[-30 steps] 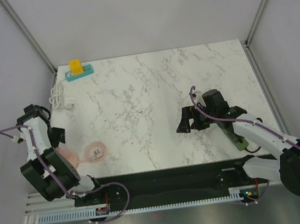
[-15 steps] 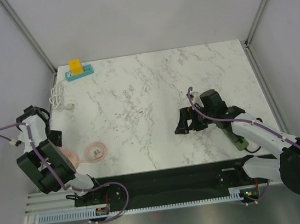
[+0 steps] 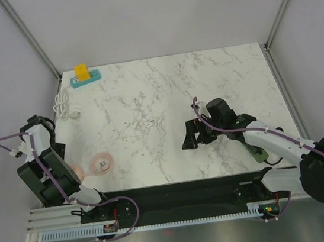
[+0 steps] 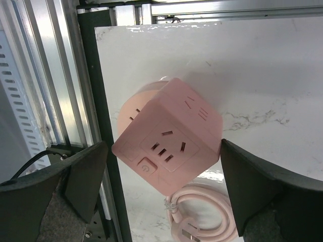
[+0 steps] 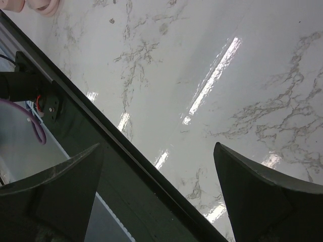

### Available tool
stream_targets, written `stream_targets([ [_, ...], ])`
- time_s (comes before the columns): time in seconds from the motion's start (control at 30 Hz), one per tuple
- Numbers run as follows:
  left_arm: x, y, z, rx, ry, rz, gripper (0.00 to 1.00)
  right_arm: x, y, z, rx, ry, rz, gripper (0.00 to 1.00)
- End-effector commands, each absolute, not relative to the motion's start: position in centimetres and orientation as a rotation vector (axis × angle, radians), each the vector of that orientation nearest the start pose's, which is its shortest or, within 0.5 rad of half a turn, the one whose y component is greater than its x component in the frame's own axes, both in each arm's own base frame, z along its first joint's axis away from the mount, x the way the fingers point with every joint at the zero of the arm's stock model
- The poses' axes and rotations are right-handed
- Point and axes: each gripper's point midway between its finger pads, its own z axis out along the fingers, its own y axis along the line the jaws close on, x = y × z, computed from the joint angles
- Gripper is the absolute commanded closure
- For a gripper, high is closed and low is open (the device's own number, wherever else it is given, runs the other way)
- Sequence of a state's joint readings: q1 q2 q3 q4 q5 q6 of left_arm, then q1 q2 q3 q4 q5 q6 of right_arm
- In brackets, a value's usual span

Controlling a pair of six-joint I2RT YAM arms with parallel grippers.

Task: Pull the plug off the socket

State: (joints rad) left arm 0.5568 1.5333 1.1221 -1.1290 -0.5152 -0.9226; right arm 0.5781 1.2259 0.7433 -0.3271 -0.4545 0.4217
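My right gripper's fingers are over bare marble, so it should next go left in the top view, then down onto the coiled cable's pink plug.
A yellow plug [image 3: 82, 71] sits in a teal socket strip [image 3: 86, 78] at the table's far left corner. My left gripper [image 3: 60, 153] is open at the near left edge, far from the strip. In the left wrist view the left gripper [image 4: 162, 151] hangs open over a pink cube socket [image 4: 169, 141] with its coiled pink cable [image 4: 202, 222]. My right gripper [image 3: 191, 136] is open and empty over the table's middle right. In the right wrist view the right gripper [image 5: 157, 151] looks down on bare marble and the table's dark front edge.
A white coiled cable [image 3: 63, 105] lies near the left edge, below the strip. The pink coil [image 3: 102, 162] lies right of my left arm. A black rail [image 3: 177, 187] runs along the table's near edge. A small green object [image 3: 261, 154] lies by my right arm.
My right gripper has moved left and slightly nearer across the table. My left arm has shifted and now covers most of the pink cube in the top view.
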Motion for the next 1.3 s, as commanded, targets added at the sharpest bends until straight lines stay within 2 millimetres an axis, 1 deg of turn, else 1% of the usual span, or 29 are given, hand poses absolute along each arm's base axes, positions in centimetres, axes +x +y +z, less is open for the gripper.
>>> stream_targets([
  [0.0,17.0,18.6,8.6,-1.958,2.108,0.809,0.00,21.2,25.5,12.9,-0.472,2.405,0.999,0.02],
  [0.1,16.9,18.8,9.6,-1.926,2.073,0.823,0.00,21.2,26.4,12.8,-0.483,2.396,1.006,0.02],
  [0.13,17.0,18.7,10.7,-1.886,2.039,0.830,0.00,21.3,27.4,13.2,-0.508,2.364,1.028,0.02],
  [0.17,17.2,18.7,11.4,-1.863,2.017,0.831,0.00,21.5,28.1,12.9,-0.512,2.368,1.033,0.02],
  [0.2,17.4,18.5,12.0,-1.841,1.992,0.827,0.00,21.0,29.3,13.1,-0.536,2.360,1.055,0.02],
  [0.23,17.5,18.5,13.2,-1.805,1.952,0.831,0.00,21.1,30.3,13.3,-0.554,2.340,1.067,0.02],
  [0.27,18.0,17.9,13.8,-1.754,1.956,0.819,0.00,21.9,31.9,13.6,-0.569,2.300,1.084,0.02],
  [0.33,18.7,17.3,14.9,-1.700,1.931,0.807,0.00,21.4,34.7,13.8,-0.619,2.264,1.116,0.02],
  [0.37,19.3,16.3,15.7,-1.641,1.935,0.774,0.00,22.2,36.7,14.0,-0.636,2.229,1.133,0.02],
  [0.4,19.7,15.7,16.2,-1.613,1.935,0.757,0.00,22.5,37.9,13.9,-0.641,2.217,1.125,0.02],
  [0.43,20.0,15.2,16.5,-1.598,1.924,0.738,0.00,21.8,39.5,13.7,-0.677,2.210,1.137,0.02],
  [0.47,20.5,14.0,16.9,-1.542,1.944,0.710,0.00,22.3,41.4,13.4,-0.694,2.195,1.140,0.02],
  [0.53,20.6,13.1,17.1,-1.514,1.947,0.684,0.00,21.7,44.0,13.1,-0.738,2.171,1.144,0.02],
  [0.57,20.6,12.3,17.1,-1.484,1.963,0.667,0.00,22.2,45.8,12.8,-0.756,2.148,1.141,0.02],
  [0.6,20.6,12.0,17.0,-1.476,1.971,0.659,0.00,21.3,47.2,12.5,-0.791,2.139,1.144,0.02],
  [0.63,20.6,11.5,17.0,-1.454,1.987,0.647,0.01,21.7,48.9,11.9,-0.797,2.129,1.131,0.02],
  [0.67,20.5,11.3,17.2,-1.442,1.984,0.634,0.01,21.6,49.9,11.8,-0.815,2.115,1.131,0.02],
  [0.7,20.5,11.2,17.3,-1.424,1.993,0.632,0.02,20.7,51.2,11.6,-0.844,2.102,1.143,0.03],
  [0.73,20.5,11.1,17.4,-1.407,1.996,0.629,0.02,20.8,52.9,11.1,-0.851,2.091,1.151,0.07],
  [0.8,20.3,11.2,18.2,-1.371,1.991,0.629,0.05,20.0,54.7,10.6,-0.883,2.079,1.160,0.09],
  [0.83,20.3,11.3,18.6,-1.359,1.982,0.633,0.05,20.1,55.9,10.3,-0.888,2.071,1.162,0.11],
  [0.9,20.1,11.4,19.5,-1.334,1.961,0.619,0.08,19.7,57.1,9.8,-0.898,2.061,1.154,0.12],
  [1.03,19.6,11.2,20.6,-1.317,1.914,0.561,0.10,19.8,59.9,8.6,-0.920,2.048,1.143,0.16],
  [1.07,19.5,11.2,20.6,-1.312,1.915,0.550,0.11,19.5,60.4,8.3,-0.929,2.051,1.143,0.18],
  [1.1,19.6,10.9,20.5,-1.307,1.921,0.523,0.11,19.6,61.0,9.0,-0.929,2.040,1.147,0.21],
  [1.13,19.7,10.7,20.8,-1.299,1.895,0.485,0.11,19.6,61.3,7.8,-0.936,2.057,1.135,0.21],
  [1.17,19.7,10.5,20.5,-1.292,1.901,0.472,0.12,19.7,61.5,7.5,-0.934,2.063,1.125,0.22],
  [1.2,19.8,10.3,20.4,-1.276,1.907,0.452,0.12,19.8,61.7,7.2,-0.925,2.069,1.103,0.26],
  [1.27,20.0,9.9,20.3,-1.259,1.908,0.405,0.14,20.0,62.1,6.2,-0.938,2.085,1.088,0.28],
])
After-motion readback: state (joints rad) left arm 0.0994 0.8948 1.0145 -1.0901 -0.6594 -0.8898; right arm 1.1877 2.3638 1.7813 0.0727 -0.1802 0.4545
